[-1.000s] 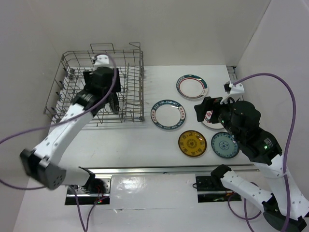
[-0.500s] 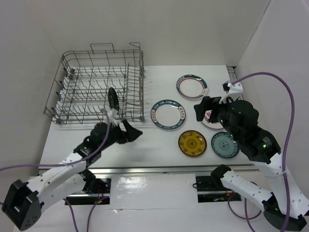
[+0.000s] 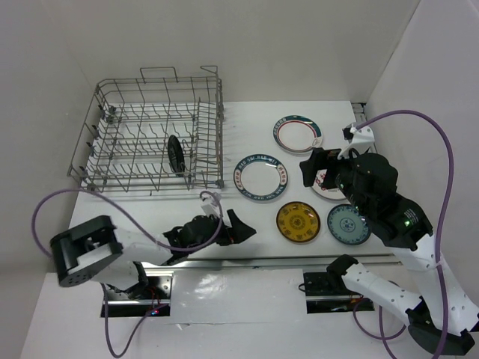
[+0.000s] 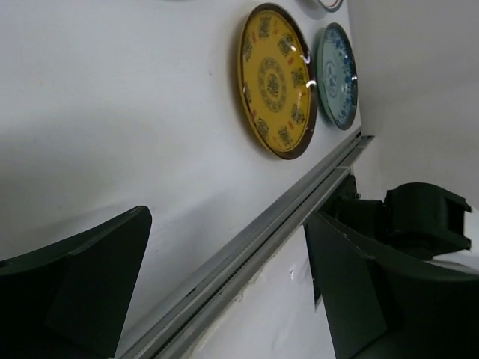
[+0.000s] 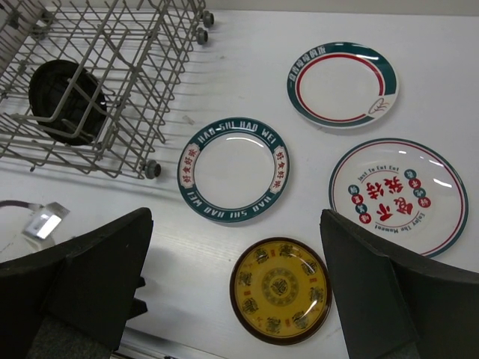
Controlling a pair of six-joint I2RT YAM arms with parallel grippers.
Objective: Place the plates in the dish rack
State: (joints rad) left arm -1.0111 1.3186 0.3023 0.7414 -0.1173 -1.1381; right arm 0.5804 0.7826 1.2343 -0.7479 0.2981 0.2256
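Note:
My left gripper moves low over the table onto the yellow plate's nearest rim (image 3: 278, 224) (image 4: 256, 133) next, since that rim lies to its right in the top view.
The grey wire dish rack (image 3: 212, 142) stands at the back left. A small black plate (image 3: 175, 153) stands upright between its tines, also in the right wrist view (image 5: 66, 101). On the table lie the green/red-rimmed plate (image 3: 298, 134), the blue-lettered plate (image 3: 261, 179), the red-patterned plate (image 3: 334, 193), partly under my right gripper, the yellow plate (image 3: 298, 222) and the teal plate (image 3: 349, 224). My left gripper (image 3: 224, 228) is open and empty, low by the table's front edge, left of the yellow plate (image 4: 277, 82). My right gripper (image 3: 318, 170) is open and empty, above the plates.
A metal rail (image 3: 262, 262) runs along the table's front edge, close under the left gripper (image 4: 224, 295). The right arm's base (image 4: 423, 217) sits just beyond it. White walls close in behind and on the right. A purple cable (image 3: 90, 196) loops at the left.
My left arm has drawn back out of the rack, leaving the black plate standing there, and swung down to the table's front edge. My right arm has barely moved.

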